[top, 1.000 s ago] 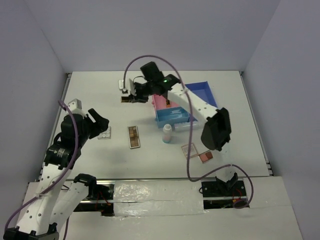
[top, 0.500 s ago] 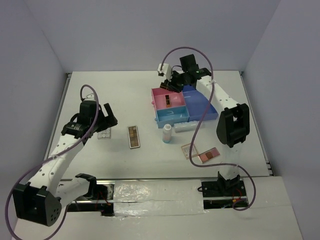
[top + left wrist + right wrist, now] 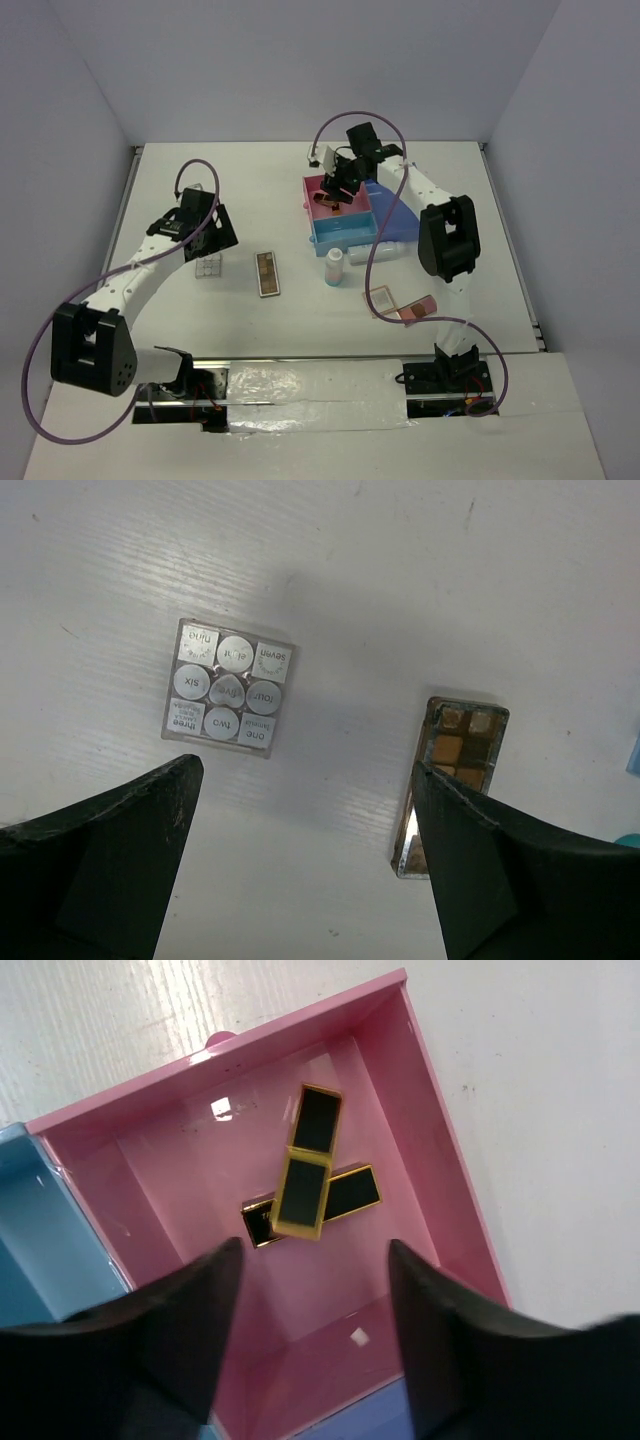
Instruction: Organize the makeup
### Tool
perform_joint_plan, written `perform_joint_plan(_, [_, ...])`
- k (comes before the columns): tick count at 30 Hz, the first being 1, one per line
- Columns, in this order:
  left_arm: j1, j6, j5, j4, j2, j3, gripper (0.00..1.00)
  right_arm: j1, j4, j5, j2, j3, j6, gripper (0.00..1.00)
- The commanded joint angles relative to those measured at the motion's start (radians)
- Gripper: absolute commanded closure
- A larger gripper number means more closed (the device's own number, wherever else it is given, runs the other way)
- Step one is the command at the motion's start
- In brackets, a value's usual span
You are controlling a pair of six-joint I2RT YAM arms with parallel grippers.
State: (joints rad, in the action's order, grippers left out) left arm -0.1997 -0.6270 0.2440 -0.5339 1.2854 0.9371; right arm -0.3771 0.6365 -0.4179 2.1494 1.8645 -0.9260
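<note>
My left gripper shifts toward the left in the wrist view next and lowers over the white grid palette (image 3: 208, 267) (image 3: 228, 687), since it sits off-centre from my open fingers.
Two black-gold pieces (image 3: 304, 1178) lie crossed in the pink compartment of the tray (image 3: 318, 208). My right gripper (image 3: 315, 1250) hangs open just above them, holding nothing. The white grid palette (image 3: 228, 687) lies flat on the table, and the long brown palette (image 3: 451, 780) lies to its right. My left gripper (image 3: 305, 770) stands wide open over the bare table between those two, a little nearer than the white one. In the top view a whitish bottle (image 3: 335, 267) stands before the tray, another bottle (image 3: 388, 252) lies beside it, and the square compacts (image 3: 402, 306) sit further forward.
The tray's light blue front compartment (image 3: 345, 237) and darker blue right compartment (image 3: 392, 205) adjoin the pink one. The right arm's cable loops over the bottles and compacts. Walls close the table at the back and both sides.
My right gripper carried a black-gold piece from just left of the tray to the pink compartment and opened, leaving it there. My left arm reached forward over the white grid palette and its jaws opened wide.
</note>
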Motion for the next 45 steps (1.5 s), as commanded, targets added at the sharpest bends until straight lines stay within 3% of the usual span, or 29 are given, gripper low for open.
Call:
perform_joint_plan(1, [0.009, 0.018, 0.055, -0.001, 0.054, 0.060, 0.02, -0.003, -0.027, -0.005, -0.032, 0.013, 0.019, 0.29])
perform_joint_plan(3, [0.017, 0.018, 0.060, -0.006, 0.078, 0.075, 0.02, 0.000, -0.043, -0.013, -0.069, -0.005, 0.044, 0.22])
perform_joint_plan(4, [0.020, 0.013, 0.064, -0.020, 0.107, 0.081, 0.02, 0.009, -0.052, -0.028, -0.091, -0.017, 0.064, 0.01])
perform_joint_plan(5, [0.026, 0.010, 0.078, -0.027, 0.120, 0.094, 0.02, 0.013, -0.064, -0.036, -0.114, -0.046, 0.109, 0.01])
perform_joint_plan(11, [0.045, 0.010, 0.077, -0.086, 0.224, 0.111, 0.01, 0.084, -0.140, -0.156, -0.333, -0.159, 0.332, 0.00])
perform_joint_plan(14, [0.051, 0.016, 0.061, -0.074, 0.255, 0.088, 0.01, 0.127, -0.057, -0.294, -0.393, -0.172, 0.348, 0.01])
perform_joint_plan(20, [0.080, 0.044, 0.034, -0.025, 0.276, 0.048, 0.01, 0.168, -0.084, -0.420, -0.548, -0.347, 0.388, 0.07])
perform_joint_plan(27, [0.106, 0.088, -0.018, 0.003, 0.339, 0.054, 0.01, 0.173, -0.146, -0.432, -0.638, -0.493, 0.430, 0.07])
perform_joint_plan(39, [0.158, 0.153, -0.038, 0.006, 0.430, 0.108, 0.01, 0.173, -0.189, -0.438, -0.681, -0.551, 0.484, 0.07])
perform_joint_plan(45, [0.172, 0.161, -0.081, 0.023, 0.439, 0.083, 0.07, 0.175, -0.201, -0.432, -0.703, -0.573, 0.490, 0.07])
